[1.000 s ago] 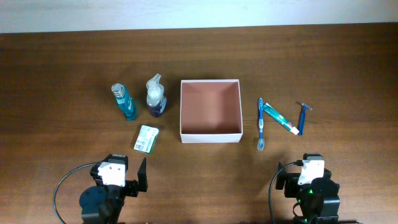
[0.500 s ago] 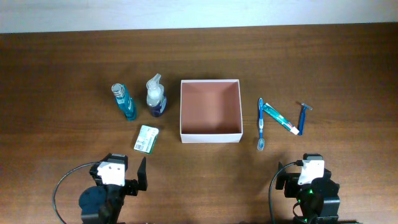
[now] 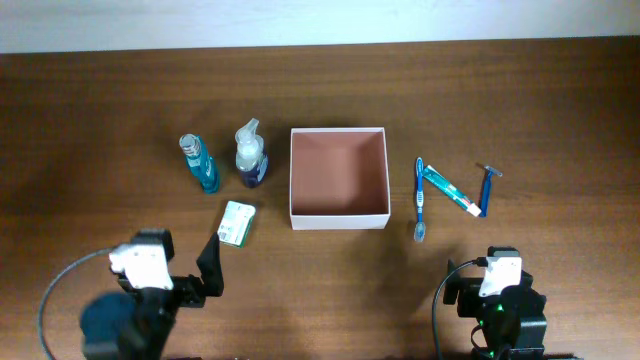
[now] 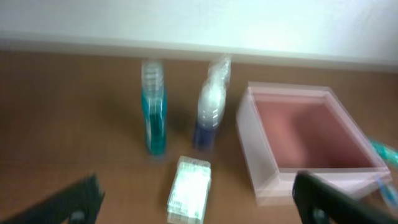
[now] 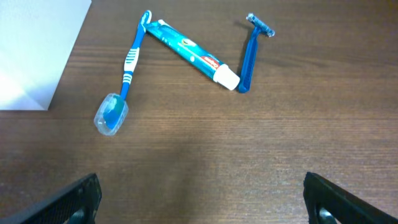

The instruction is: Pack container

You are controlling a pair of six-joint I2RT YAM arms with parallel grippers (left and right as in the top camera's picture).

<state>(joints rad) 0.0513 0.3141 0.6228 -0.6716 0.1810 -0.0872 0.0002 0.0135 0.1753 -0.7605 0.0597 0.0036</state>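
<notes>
For the teal bottle, the left gripper rises outward past the small box (image 3: 236, 222) next, then lowers with its fingers down over the bottle's capped top.
The container (image 3: 338, 222), a square shallow box with white walls and a pinkish-brown inside, stands empty at mid-table; it also shows in the left wrist view (image 4: 261, 162), and its wall shows in the right wrist view (image 5: 31, 50). My left gripper (image 3: 203, 268) is open and empty near the front left, just short of a small green-and-white box (image 3: 236, 222) that lies between its fingers (image 4: 199, 202) in the blurred wrist view. My right gripper (image 3: 480, 285) is open and empty at the front right, with bare table between its fingers (image 5: 202, 193).
A teal bottle (image 3: 200, 165) and a clear spray bottle (image 3: 250, 155) stand left of the container. A blue toothbrush (image 3: 420, 200), a toothpaste tube (image 3: 447, 190) and a blue razor (image 3: 486, 188) lie to its right.
My left arm has swung to the left and its gripper has moved slightly forward; its wrist view is motion-blurred. The right arm has not moved.
</notes>
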